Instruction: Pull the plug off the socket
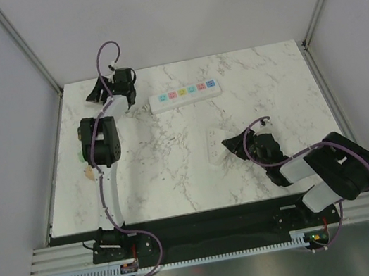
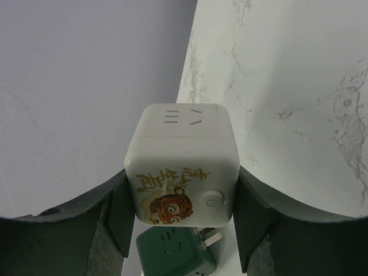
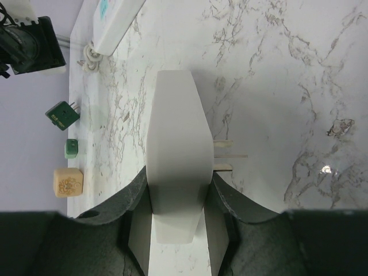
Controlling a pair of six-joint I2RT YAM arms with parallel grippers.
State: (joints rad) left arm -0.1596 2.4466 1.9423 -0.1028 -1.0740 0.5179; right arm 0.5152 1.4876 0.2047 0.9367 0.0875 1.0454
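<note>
My left gripper lowers onto the bare tabletop beside the dark green plug [image 2: 175, 253] next and releases the white cube, since that spot lies below my gripper.
The socket [image 1: 184, 95], a white strip with pastel outlets, lies at the back middle with nothing plugged into it; its end shows in the right wrist view [image 3: 118, 17]. The dark green plug [image 2: 175, 253] lies loose on the table with its prongs bare, and also shows at the left edge [image 3: 62, 114]. My left gripper [image 1: 117, 85] is at the far left corner, shut [image 2: 181, 213] on a white cube [image 2: 184, 161] with a tiger picture. My right gripper [image 1: 232, 145] is shut [image 3: 178, 224] on a plain white block [image 3: 175, 155] with prongs.
A bright green block [image 3: 71, 148] and a tan block [image 3: 68, 183] lie along the left edge, near the plug. The strip's cord stub [image 3: 91, 57] curls at its left end. Grey walls stand close behind and beside the marble table [image 1: 270, 94].
</note>
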